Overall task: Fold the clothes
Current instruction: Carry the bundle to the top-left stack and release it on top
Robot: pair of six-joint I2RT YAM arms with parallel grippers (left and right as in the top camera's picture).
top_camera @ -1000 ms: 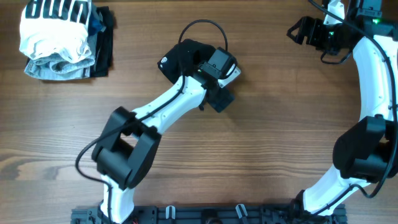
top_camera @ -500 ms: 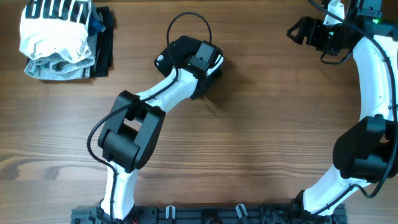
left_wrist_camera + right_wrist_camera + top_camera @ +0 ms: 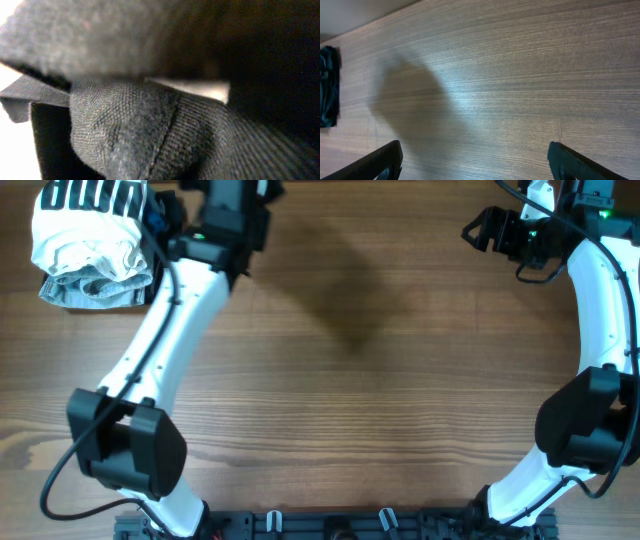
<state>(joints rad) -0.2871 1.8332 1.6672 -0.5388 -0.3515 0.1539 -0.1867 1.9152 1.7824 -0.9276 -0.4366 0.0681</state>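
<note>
The stack's striped top (image 3: 92, 218) is on the left in the overhead view. My left gripper should next swing the black garment that way, over that top, and let it go.
Dark knit fabric of a black garment (image 3: 150, 135) fills the left wrist view, pressed right up against the camera, and it hides the fingers. My left gripper (image 3: 205, 195) is at the table's back left edge, shut on this black garment, right beside the stack of clothes (image 3: 95, 245). The stack has a white piece with black stripes on top, grey beneath, and black cloth (image 3: 168, 250) along its right side. Over bare wood at the back right, my right gripper (image 3: 475, 160) (image 3: 480, 230) stands open and holds nothing.
The wooden table (image 3: 400, 380) stretches between the two arms, with a soft shadow near its middle. A strip of dark cloth (image 3: 327, 85) shows at the left edge of the right wrist view. The arms' bases sit along the front edge.
My left gripper closed on the black garment at the table's middle and swung it to the back left, beside the stack. The right arm has not moved.
</note>
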